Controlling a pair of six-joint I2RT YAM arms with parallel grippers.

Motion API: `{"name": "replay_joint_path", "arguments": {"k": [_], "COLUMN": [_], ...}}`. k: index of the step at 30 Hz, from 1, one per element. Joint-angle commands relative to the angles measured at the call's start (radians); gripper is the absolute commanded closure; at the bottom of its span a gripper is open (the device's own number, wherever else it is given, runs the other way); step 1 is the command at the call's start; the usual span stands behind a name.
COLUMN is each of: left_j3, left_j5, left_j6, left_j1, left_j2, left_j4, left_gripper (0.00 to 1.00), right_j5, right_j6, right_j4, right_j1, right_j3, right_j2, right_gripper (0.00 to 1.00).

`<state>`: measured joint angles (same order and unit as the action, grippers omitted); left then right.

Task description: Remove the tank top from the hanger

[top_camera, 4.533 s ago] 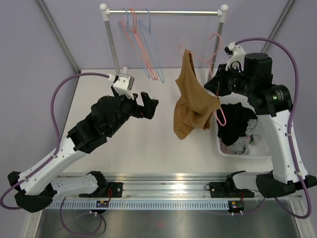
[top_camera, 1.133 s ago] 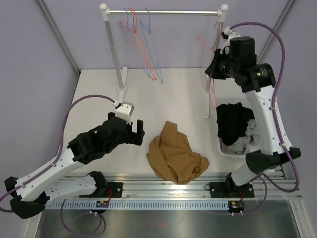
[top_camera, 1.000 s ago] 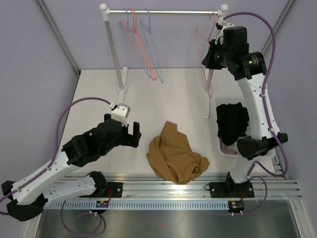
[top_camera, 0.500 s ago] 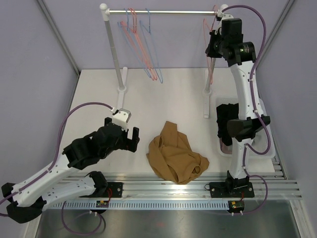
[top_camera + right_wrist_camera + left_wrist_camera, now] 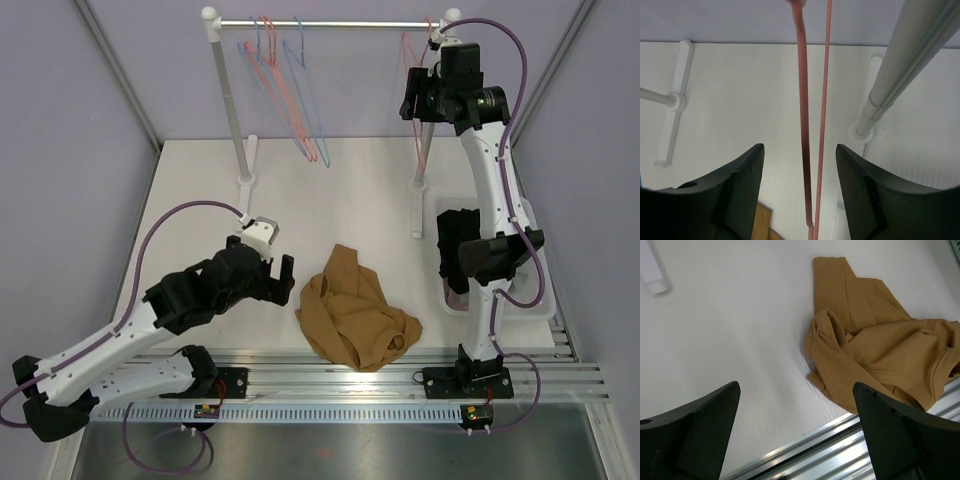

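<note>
My left gripper is going to move down and toward the right in the top view next, onto the middle of the crumpled tank top, because that middle lies free of any hanger.
The tan tank top (image 5: 355,320) lies crumpled on the table near the front edge, free of any hanger; the left wrist view shows the tank top (image 5: 880,350) to the right of my fingers. My left gripper (image 5: 284,274) hovers just left of it, open and empty (image 5: 795,387). My right gripper (image 5: 413,100) is raised at the right end of the rack. It stands open (image 5: 800,147), and the bare pink hanger (image 5: 802,125) hangs between its fingers without touching them. The hanger (image 5: 405,42) hangs from the rail.
A clothes rack (image 5: 330,24) stands at the back on two posts (image 5: 231,100), with several pink and blue hangers (image 5: 285,90) at its left end. A white bin (image 5: 545,312) of dark clothes sits at the right. A metal rail (image 5: 350,372) runs along the front edge.
My right gripper moved across to the rail with the pink hanger and opened, leaving it hanging. My left gripper drifted slightly right toward the tank top, which has come off the hanger onto the table.
</note>
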<state>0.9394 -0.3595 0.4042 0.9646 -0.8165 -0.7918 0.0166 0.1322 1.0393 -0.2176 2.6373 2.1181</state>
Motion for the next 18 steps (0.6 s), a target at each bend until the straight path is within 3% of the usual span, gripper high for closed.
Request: {"name": "replay_joint_path", "arguments": {"k": [1, 2, 6, 7, 12, 16, 18], "left_j3": [0.015, 0.013, -0.002, -0.014, -0.037, -0.022, -0.002], "left_j5": [0.051, 0.047, 0.045, 0.063, 0.149, 0.192, 0.188], "left_j6": [0.045, 0.053, 0.076, 0.077, 0.087, 0.105, 0.114], "left_j1": [0.023, 0.048, 0.111, 0.121, 0.152, 0.172, 0.189], "left_j2": [-0.061, -0.073, -0.162, -0.179, -0.357, -0.519, -0.611], "left_j4": [0.107, 0.120, 0.236, 0.262, 0.443, 0.506, 0.511], "left_gripper": [0.01, 0.01, 0.01, 0.01, 0.01, 0.01, 0.01], "right_j5": [-0.009, -0.010, -0.009, -0.006, -0.004, -0.003, 0.009], "right_j6": [-0.006, -0.008, 0.003, 0.012, 0.059, 0.089, 0.096], "right_j4": [-0.009, -0.005, -0.025, -0.025, -0.012, -0.056, -0.053], "right_j1": [-0.002, -0.002, -0.002, -0.003, -0.003, -0.002, -0.002], "right_j3": [-0.011, -0.042, -0.160, -0.187, -0.420, -0.699, -0.756], "right_j2": [-0.118, -0.157, -0.294, -0.325, -0.570, -0.833, -0.901], "right_gripper": [0.32, 0.30, 0.03, 0.01, 0.00, 0.00, 0.00]}}
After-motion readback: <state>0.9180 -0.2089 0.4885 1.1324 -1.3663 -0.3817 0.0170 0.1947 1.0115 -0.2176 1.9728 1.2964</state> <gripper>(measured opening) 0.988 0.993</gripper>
